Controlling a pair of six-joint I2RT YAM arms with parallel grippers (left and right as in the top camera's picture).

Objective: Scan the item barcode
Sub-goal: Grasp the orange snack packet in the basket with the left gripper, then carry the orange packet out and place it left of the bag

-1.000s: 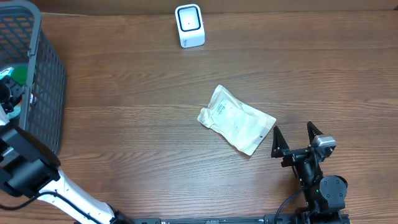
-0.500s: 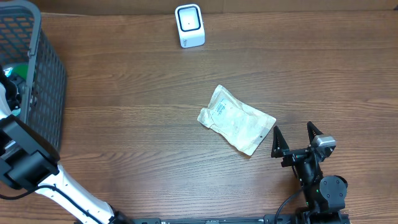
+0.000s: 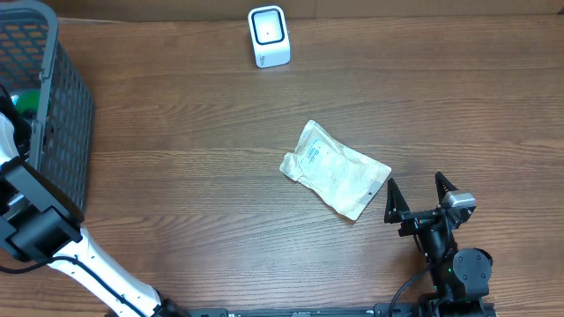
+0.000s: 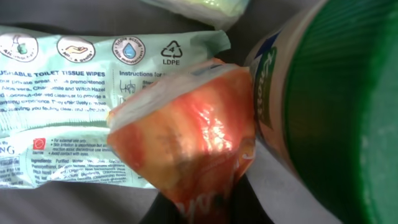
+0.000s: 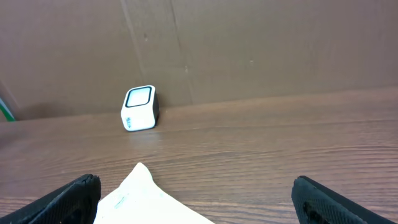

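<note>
Right of my left gripper in the overhead view lies bare tabletop beside the pouch, so I will lift the packet (image 4: 186,137) over the side of the basket, cross, lower and release.
In the left wrist view my left gripper (image 4: 208,210) is shut on the lower end of a crinkled orange packet (image 4: 186,137), inside the basket. The dark fingers (image 4: 171,211) pinch the packet at the bottom edge of the frame. From overhead the left arm (image 3: 31,220) shows, reaching over the basket wall. The white scanner with a dark window (image 3: 269,35) stands at the table's far edge and also shows in the right wrist view (image 5: 140,107). My right gripper (image 3: 416,189) is open near the front right, just right of a white pouch (image 3: 335,169), with nothing between its fingers.
A dark mesh basket (image 3: 62,106) fills the far left corner. Inside it lie a pale green wipes pack (image 4: 62,93) and a jar with a green lid (image 4: 336,93), close beside the orange packet. A brown wall (image 5: 249,43) rises behind the scanner.
My left arm has shifted a little inside the basket and its jaws have closed on the orange packet. The right arm, pouch and scanner have not moved.
</note>
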